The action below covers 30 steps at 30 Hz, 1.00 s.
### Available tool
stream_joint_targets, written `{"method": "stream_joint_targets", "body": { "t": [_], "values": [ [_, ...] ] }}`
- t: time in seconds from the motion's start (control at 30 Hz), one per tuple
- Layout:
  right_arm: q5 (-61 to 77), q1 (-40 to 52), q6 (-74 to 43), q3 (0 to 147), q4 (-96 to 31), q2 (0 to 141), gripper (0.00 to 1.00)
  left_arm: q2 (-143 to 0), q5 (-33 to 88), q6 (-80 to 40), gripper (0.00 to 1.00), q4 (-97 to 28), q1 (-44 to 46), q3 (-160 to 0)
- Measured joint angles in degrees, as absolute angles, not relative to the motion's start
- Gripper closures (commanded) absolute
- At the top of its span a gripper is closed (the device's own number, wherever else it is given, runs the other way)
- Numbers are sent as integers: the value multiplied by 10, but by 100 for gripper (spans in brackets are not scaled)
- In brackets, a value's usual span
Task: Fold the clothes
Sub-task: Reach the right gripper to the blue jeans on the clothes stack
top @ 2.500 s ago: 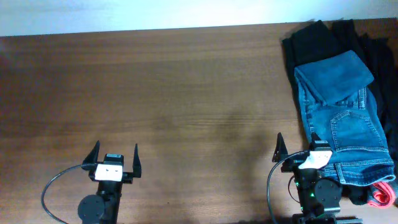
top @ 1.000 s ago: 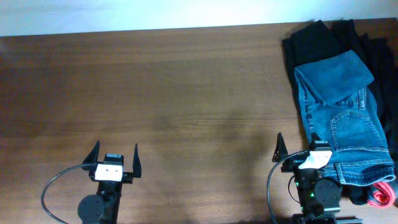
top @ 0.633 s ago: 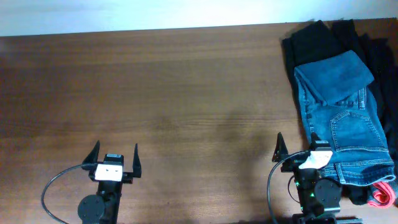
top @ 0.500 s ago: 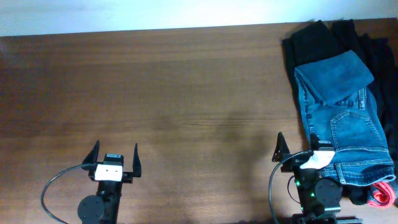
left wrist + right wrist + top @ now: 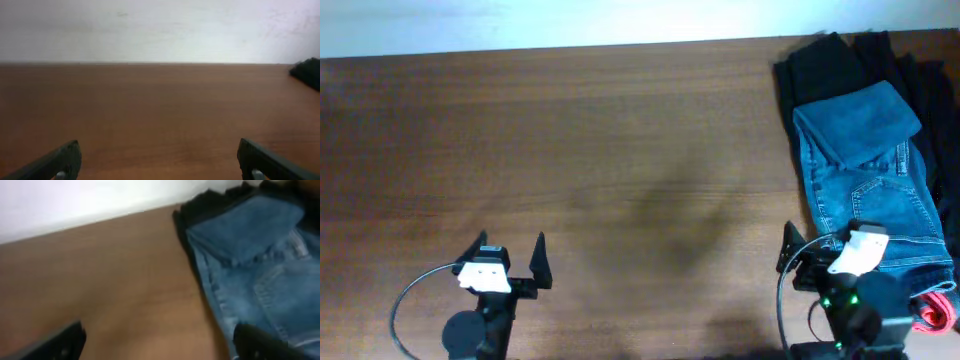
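I need to turn my right gripper and move it toward the red-pink item next. Then it should go down to the jeans' near end (image 5: 917, 262) (image 5: 309, 349).
The blue denim jeans (image 5: 868, 178) lie folded over on the black garments at the table's right edge, with a stitched pocket showing. They also show in the right wrist view (image 5: 260, 265), to the right of the fingers. My right gripper (image 5: 817, 243) is open and empty at the jeans' near left corner, its right finger over the denim edge. My left gripper (image 5: 510, 255) is open and empty near the front left, over bare wood; in the left wrist view (image 5: 160, 160) only table lies between its fingers.
Black garments (image 5: 825, 62) lie under and around the jeans at the back right. A small red-pink item (image 5: 938, 312) sits at the front right corner. The brown wooden table (image 5: 600, 150) stretches left and centre. A white wall lies beyond the far edge.
My right gripper has shifted to the right and a little nearer, toward the jeans' near edge. My left gripper has turned slightly. The jeans have not moved.
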State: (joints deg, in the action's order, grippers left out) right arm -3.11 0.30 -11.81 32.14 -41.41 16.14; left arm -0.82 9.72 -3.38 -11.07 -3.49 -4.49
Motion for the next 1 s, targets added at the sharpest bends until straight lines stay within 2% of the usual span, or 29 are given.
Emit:
{"method": "stream_joint_targets", "body": {
  "t": [0.1,0.27,0.43,0.6,0.83,1.0],
  "values": [
    [-32,3,-119,398,-489,234,1,-30,99,-47,1,-155,-35,-111],
    [-55,3,-135,447,-514,295,1,-107,101,-55,1,-194,-35,-209],
    [-143,3,-263,449,-609,340,1,-242,101,-57,1,-216,-35,-284],
    [-173,0,-349,449,-633,357,1,-362,101,-54,1,-219,-35,-356],
    [-160,-101,-330,450,-619,384,1,-462,101,-54,1,-219,-35,-403],
    [-108,-239,-292,479,-658,468,1,-469,101,-54,1,-218,-35,-403]
  ]
}}
